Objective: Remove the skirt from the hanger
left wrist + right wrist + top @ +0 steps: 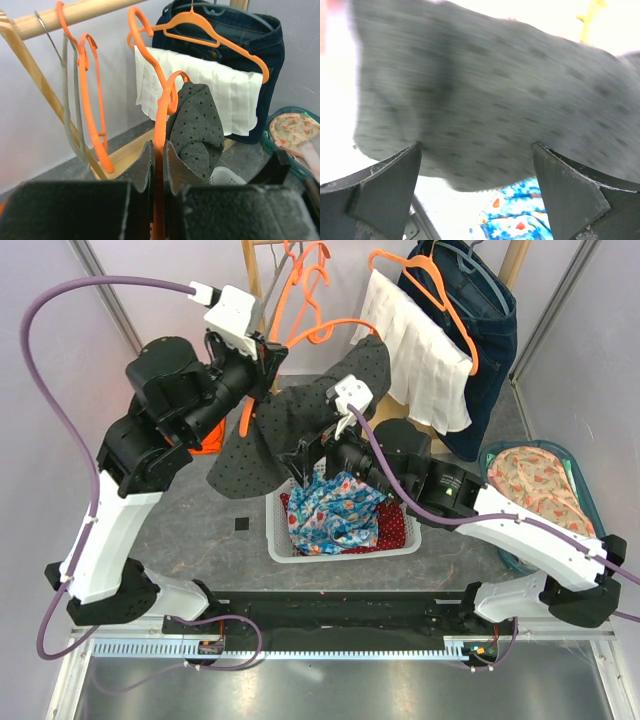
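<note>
My left gripper is to move toward the right in the top view. Then the hanger's orange bar will slip out of it while it's still shut, but only after my right gripper has gripped the skirt (290, 420) and started pulling it.
The skirt (290, 420) is dark grey with black dots and hangs from an orange hanger (340, 323) held out in front of the clothes rack. My left gripper (268, 360) is shut on the hanger's orange bar. In the left wrist view that hanger (161, 115) runs up between the closed fingers of the left gripper (159, 150), with the skirt (197, 125) draped just right of it. My right gripper (305, 455) is open close in front of the skirt. In the right wrist view the blurred skirt (485, 100) fills the space above and between the spread fingers of the right gripper (476, 150).
A white laundry basket (275, 530) with colourful clothes sits under the skirt. Behind, the wooden rack (75, 12) carries spare orange hangers (90, 100), a white pleated garment (420, 350) and denim (490, 340). A teal tub (590, 500) with floral cloth stands at the right.
</note>
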`<state>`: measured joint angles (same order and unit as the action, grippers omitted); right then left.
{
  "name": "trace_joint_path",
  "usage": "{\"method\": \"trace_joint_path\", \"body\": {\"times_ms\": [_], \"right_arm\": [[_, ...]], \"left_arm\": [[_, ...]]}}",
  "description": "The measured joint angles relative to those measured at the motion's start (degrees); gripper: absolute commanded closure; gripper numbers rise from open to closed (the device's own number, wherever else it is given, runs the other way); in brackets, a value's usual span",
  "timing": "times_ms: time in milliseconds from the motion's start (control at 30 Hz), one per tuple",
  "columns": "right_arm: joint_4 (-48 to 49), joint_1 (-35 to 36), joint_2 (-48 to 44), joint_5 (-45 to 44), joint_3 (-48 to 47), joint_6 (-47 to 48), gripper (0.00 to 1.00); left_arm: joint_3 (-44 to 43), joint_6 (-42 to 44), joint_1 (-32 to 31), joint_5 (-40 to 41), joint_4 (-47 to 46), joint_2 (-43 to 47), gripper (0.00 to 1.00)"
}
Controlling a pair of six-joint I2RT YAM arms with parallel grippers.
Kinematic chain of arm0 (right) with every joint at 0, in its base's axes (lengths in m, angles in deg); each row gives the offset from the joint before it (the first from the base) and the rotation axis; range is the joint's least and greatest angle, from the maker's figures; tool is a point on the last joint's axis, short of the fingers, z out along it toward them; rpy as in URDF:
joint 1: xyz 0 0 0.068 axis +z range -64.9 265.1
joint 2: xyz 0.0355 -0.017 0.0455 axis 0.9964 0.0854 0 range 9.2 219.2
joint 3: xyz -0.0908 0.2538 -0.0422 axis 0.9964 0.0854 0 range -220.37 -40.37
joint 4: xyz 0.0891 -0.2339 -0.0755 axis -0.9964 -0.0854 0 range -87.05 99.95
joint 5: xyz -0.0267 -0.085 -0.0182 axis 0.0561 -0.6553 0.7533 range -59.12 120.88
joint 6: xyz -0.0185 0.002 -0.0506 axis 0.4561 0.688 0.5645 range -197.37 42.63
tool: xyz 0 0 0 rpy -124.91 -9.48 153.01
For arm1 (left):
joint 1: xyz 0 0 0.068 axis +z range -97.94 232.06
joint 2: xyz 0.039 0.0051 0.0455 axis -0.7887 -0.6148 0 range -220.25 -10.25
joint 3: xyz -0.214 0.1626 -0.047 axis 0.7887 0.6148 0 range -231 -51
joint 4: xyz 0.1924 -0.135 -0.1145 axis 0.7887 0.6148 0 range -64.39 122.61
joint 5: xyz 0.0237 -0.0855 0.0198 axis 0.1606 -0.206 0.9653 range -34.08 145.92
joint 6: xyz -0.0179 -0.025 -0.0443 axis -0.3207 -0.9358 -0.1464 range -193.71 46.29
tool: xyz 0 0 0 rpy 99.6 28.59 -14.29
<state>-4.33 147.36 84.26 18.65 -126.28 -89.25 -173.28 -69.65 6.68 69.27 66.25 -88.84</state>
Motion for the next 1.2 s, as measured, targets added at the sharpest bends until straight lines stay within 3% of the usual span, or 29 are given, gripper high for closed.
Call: {"method": "trace_joint_path", "body": {"times_ms": [300, 433, 533, 567, 600, 867, 1200], "right_arm": [[-1.79, 4.24, 1.27, -1.42, -4.63, 4.15, 0.02], [-2.45, 4.22, 4.17, -6.40, -5.51, 6.38, 0.11], [-3.58, 4.24, 6.36, -12.35, -5.51, 9.57, 0.55], [-3.80, 4.24, 6.99, -13.90, -5.53, 10.51, 0.91], [-3.93, 4.22, 7.85, -16.35, -5.68, 11.10, 1.00], [-6.58, 4.33, 4.90, -25.86, -11.43, 18.18, 1.00], [-3.96, 4.37, -25.22, -28.11, -22.23, 22.34, 1.00]], "left_arm": [[0.00, -0.15, 0.00, -0.02, 0.04, -2.51, 0.98], [0.00, -0.28, 0.00, -0.04, 0.00, -2.51, 0.98], [-0.04, -0.44, 0.00, -0.04, 0.04, -2.51, 0.98], [-0.20, -0.46, 0.00, -0.04, 0.15, -2.51, 0.98], [-0.46, -0.48, 0.00, -0.04, 0.35, -2.51, 0.98], [-0.70, -0.59, -0.02, 0.04, -0.09, -2.51, 0.98], [-0.52, -0.61, -0.11, 0.31, -4.22, -2.75, 0.98]]}}
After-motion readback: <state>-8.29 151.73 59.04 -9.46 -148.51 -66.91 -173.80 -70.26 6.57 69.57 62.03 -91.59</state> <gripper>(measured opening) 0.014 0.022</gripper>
